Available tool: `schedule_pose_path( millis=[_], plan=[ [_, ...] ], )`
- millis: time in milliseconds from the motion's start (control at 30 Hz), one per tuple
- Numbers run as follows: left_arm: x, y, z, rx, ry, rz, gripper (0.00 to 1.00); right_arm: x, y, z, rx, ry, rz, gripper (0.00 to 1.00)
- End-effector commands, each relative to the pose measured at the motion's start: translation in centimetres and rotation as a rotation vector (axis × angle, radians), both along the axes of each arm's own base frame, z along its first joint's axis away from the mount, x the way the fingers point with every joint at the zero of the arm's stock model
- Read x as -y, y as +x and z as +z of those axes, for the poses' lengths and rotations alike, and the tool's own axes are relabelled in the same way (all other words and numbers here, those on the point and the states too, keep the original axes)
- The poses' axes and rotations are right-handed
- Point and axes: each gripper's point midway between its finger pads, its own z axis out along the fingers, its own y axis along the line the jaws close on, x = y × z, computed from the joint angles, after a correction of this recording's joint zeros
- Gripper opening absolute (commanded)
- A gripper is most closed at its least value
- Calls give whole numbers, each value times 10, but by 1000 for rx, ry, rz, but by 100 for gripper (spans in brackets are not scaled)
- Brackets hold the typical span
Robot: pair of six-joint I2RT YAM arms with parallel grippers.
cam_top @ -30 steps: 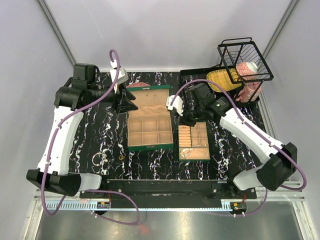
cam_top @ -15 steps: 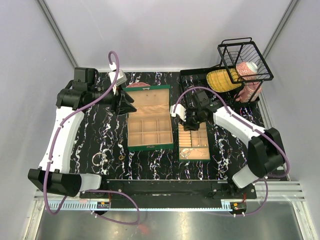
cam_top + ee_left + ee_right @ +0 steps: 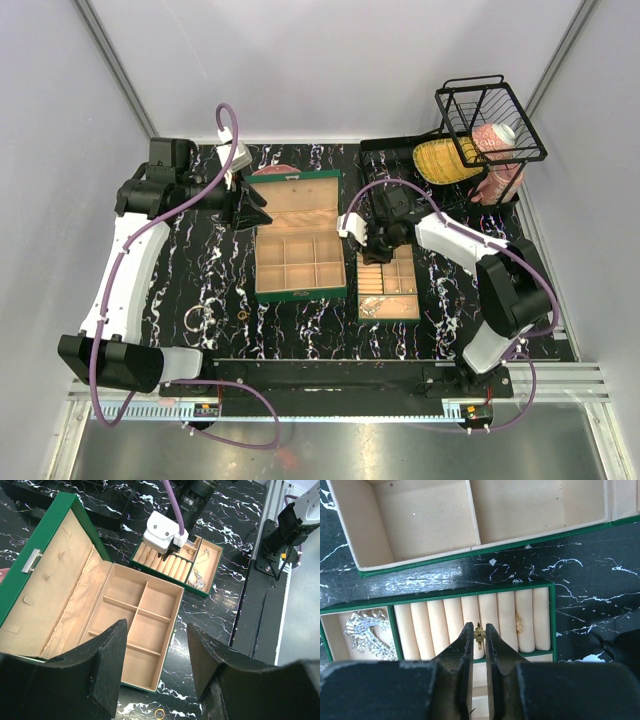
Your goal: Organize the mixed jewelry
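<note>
The right gripper lowers the clover ring next until it sits in the empty groove below it between the tray's rolls, then releases it.
My right gripper (image 3: 479,630) is shut on a gold clover ring (image 3: 479,634) and holds it over the ring rolls of the small tan divided tray (image 3: 430,625). In the top view the right gripper (image 3: 372,252) is at the far end of that tray (image 3: 402,282). A second gold ring (image 3: 518,623) sits in the rolls. A silvery chain (image 3: 367,632) lies in the tray's side compartment. My left gripper (image 3: 157,627) is open and empty above the green box (image 3: 300,296), near its raised lid (image 3: 299,192). A silver bangle (image 3: 197,320) and a gold ring (image 3: 243,317) lie on the table at the front left.
A black wire basket (image 3: 490,120) with a pink item stands at the back right, with a yellow object (image 3: 440,158) in a black tray beside it. A pink thing (image 3: 272,170) lies behind the box lid. The table has a black marbled mat (image 3: 180,270).
My right gripper has moved lower and slightly toward the front, onto the far end of the small tray, and its arm has folded in. The left arm has barely moved.
</note>
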Motion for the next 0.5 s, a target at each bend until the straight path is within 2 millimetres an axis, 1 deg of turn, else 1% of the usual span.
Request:
schedule_pose_path(
  millis=[0, 267, 467],
  plan=[
    [1, -3, 14, 65, -38, -27, 54, -7, 13, 2, 46, 30, 10, 0],
    [0, -2, 10, 64, -41, -31, 54, -1, 13, -16, 33, -12, 10, 0],
    [0, 0, 4, 49, -49, -33, 54, 2, 13, -22, 30, -26, 10, 0]
  ],
)
